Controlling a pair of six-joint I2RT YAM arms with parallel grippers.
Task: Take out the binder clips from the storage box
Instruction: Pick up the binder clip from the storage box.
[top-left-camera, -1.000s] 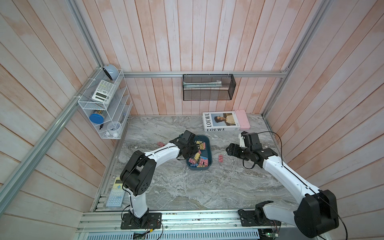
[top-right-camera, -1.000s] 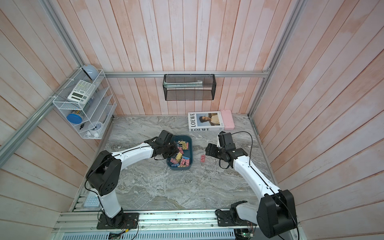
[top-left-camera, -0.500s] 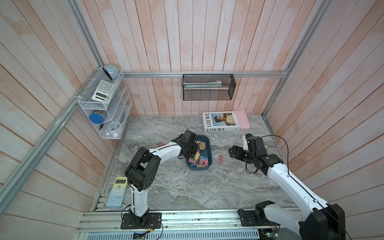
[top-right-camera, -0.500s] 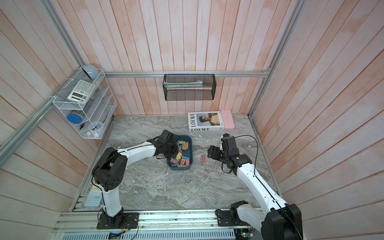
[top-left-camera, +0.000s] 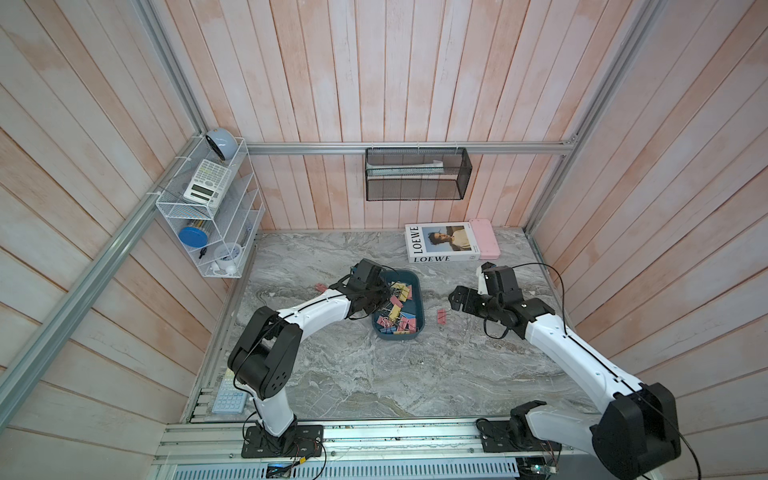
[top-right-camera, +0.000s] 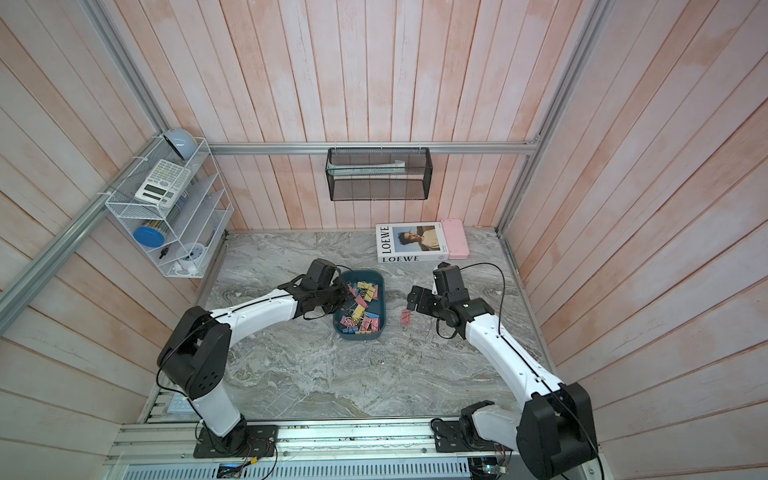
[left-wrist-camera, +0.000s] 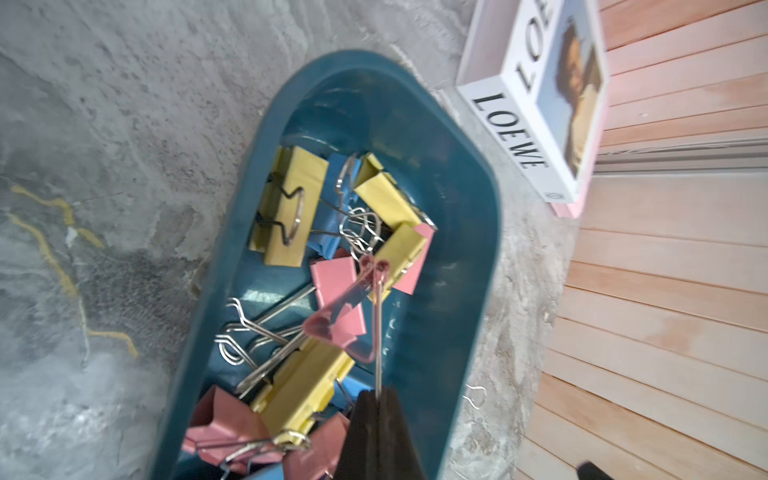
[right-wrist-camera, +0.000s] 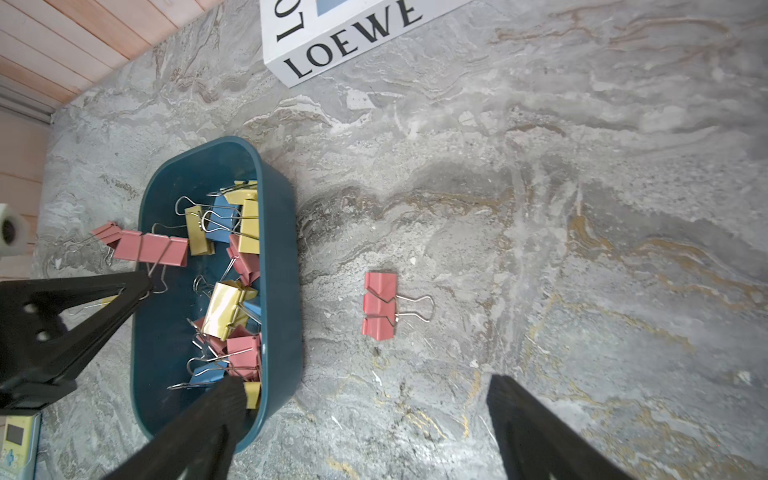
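Observation:
I will pull my left gripper back from over the box (top-left-camera: 420, 300) and down to release the clip: bare tabletop (top-left-camera: 331, 335) beside the box is below it, nearer my base.
The dark teal storage box (top-left-camera: 420, 300) (top-right-camera: 382, 300) (left-wrist-camera: 465, 232) (right-wrist-camera: 282, 257) sits mid-table with several pink, yellow and blue binder clips (top-left-camera: 397, 309) (left-wrist-camera: 291, 208) (right-wrist-camera: 230, 307) inside. My left gripper (left-wrist-camera: 376, 395) (top-left-camera: 384, 297) (right-wrist-camera: 145, 284) is shut on the wire handle of a pink binder clip (left-wrist-camera: 338, 316) (right-wrist-camera: 151, 249), which hangs over the box. My right gripper (right-wrist-camera: 365, 384) (top-left-camera: 459, 297) (top-right-camera: 415, 297) stands open right of the box, nothing between its fingers. One pink clip (right-wrist-camera: 380, 305) (top-left-camera: 441, 316) (top-right-camera: 406, 316) lies on the table beneath it. Another pink clip (top-left-camera: 320, 286) (right-wrist-camera: 106, 232) lies left of the box.
A LOEWE book (top-left-camera: 442, 243) and a pink case (top-left-camera: 484, 239) lie at the back right. A black mesh basket (top-left-camera: 417, 174) hangs on the back wall, a white wire rack (top-left-camera: 212, 216) on the left wall. A calculator (top-left-camera: 228, 399) lies at the front left edge.
My left gripper has closed on a pink clip's wire handle in the box. My right gripper's jaws have opened wider beside the pink clip on the table.

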